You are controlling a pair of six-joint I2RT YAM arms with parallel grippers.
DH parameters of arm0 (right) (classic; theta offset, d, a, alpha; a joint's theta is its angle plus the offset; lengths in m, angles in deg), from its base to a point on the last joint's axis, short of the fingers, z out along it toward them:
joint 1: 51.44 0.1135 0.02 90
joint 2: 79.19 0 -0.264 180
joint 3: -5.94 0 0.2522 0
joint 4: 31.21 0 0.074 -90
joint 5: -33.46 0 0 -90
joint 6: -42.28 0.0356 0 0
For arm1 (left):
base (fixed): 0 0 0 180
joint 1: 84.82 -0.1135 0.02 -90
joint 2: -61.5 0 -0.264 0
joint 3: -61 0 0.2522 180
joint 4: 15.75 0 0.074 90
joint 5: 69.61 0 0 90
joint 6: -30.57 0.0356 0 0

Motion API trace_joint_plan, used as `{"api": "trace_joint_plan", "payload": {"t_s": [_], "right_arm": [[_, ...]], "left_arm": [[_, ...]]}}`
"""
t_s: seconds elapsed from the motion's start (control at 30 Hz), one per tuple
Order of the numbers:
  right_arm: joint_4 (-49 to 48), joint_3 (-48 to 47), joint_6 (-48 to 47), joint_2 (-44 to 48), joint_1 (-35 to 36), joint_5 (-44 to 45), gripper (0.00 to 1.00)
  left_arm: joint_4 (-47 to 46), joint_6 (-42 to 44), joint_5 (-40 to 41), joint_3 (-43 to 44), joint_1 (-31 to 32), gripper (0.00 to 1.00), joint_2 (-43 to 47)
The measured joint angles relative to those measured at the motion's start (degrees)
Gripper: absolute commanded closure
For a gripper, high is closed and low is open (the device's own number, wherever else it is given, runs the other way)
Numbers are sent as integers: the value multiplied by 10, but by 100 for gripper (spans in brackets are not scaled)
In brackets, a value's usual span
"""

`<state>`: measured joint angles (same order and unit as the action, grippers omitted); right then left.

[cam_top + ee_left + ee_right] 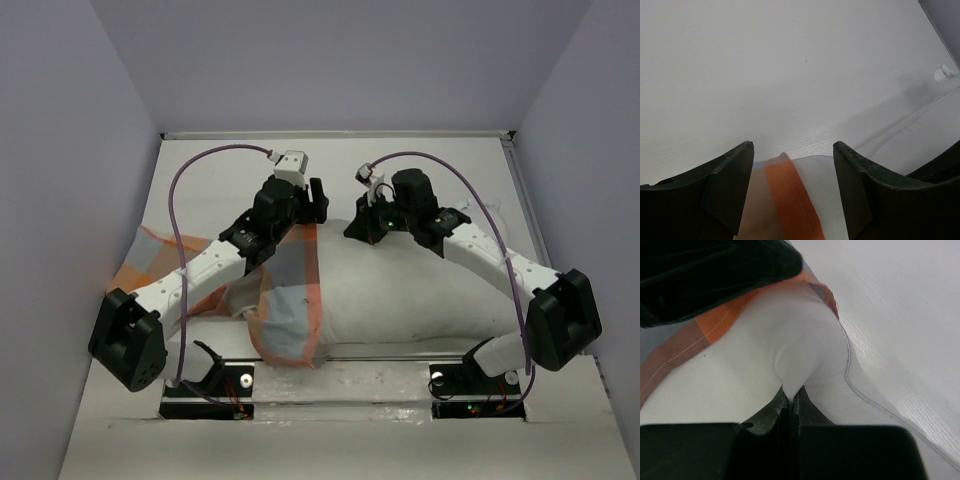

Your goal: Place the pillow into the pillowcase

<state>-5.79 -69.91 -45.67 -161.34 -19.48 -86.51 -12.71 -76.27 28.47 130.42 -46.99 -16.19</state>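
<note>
My right gripper tilts next, carries the fold outward and releases it at the pillow's far corner only after my left gripper pulls the hem toward it, as the orange hem (705, 337) still stops short of the fold.
The white pillow (420, 295) lies across the middle of the table. Its left end sits inside the checked orange, grey-blue and cream pillowcase (285, 300). My right gripper (360, 228) is at the pillow's far edge. In the right wrist view it (790, 390) is shut, pinching a fold of the pillow's white fabric (805, 340), with the pillowcase's orange hem (705, 337) just beyond. My left gripper (318, 205) hovers over the pillowcase's far edge. Its jaws (792, 146) stand open, with the orange hem (790, 200) and white pillow (825, 195) below, between the fingers and untouched.
The white table (240, 170) is boxed in by grey walls on the left, right and back. Purple cables (180, 190) arc above both arms. The left arm's black gripper body (715, 275) fills the upper left of the right wrist view, close to my right gripper.
</note>
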Motion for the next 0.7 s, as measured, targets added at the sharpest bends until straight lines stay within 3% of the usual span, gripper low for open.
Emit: {"api": "trace_joint_plan", "payload": {"t_s": [0.23,0.47,0.7], "right_arm": [[-12,10,31,0,0,56,100],[-16,11,45,4,1,90,100],[-19,21,50,15,3,102,100]], "left_arm": [[36,9,21,-4,10,36,59],[75,23,10,-4,30,38,19],[80,31,36,-3,35,66,-12]]}}
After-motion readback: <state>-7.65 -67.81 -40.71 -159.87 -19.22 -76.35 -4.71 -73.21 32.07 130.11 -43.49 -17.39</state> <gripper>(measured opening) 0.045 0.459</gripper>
